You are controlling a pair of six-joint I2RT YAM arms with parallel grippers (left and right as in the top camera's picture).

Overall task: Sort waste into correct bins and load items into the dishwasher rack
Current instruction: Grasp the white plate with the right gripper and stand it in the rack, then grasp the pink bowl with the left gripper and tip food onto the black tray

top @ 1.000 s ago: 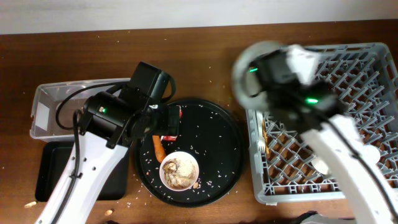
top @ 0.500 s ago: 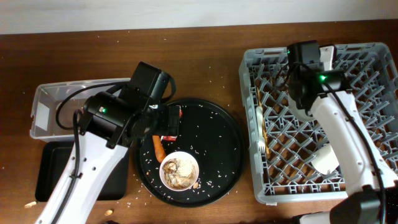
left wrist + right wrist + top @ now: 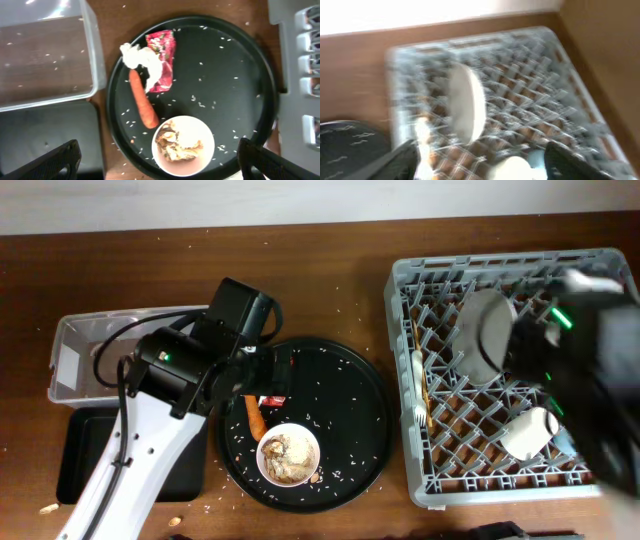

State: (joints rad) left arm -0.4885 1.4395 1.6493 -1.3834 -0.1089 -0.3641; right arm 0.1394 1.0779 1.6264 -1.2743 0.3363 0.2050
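Next, my left gripper moves back and down onto the rack-side rim of the pink bowl, since the bowl sits below it and closer to my base.
The pale grey-green plate (image 3: pixel 487 330) (image 3: pixel 466 102) stands on edge between the pegs of the grey dishwasher rack (image 3: pixel 408 480). My right gripper (image 3: pixel 481 165) is open and holds nothing; it hovers over the rack, blurred by motion. A white cup (image 3: pixel 527 432) and a white utensil (image 3: pixel 418 370) lie in the rack. My left gripper (image 3: pixel 165 167) hangs wide open above the round black tray (image 3: pixel 235 65). Below it lie the white tissue (image 3: pixel 140 57), red wrapper (image 3: pixel 164 55), orange carrot (image 3: pixel 143 100) and a pink bowl (image 3: pixel 184 145) of rice and scraps.
The clear tub (image 3: pixel 85 345) sits at the far left, with the shallow black rectangular tray (image 3: pixel 85 455) in front of it. Loose rice grains are scattered over the round tray and the wooden table. The rack fills the right side.
My right gripper has opened and let go of the plate, which now stands in the rack, and the arm has swung away towards the right. The left arm has not moved.
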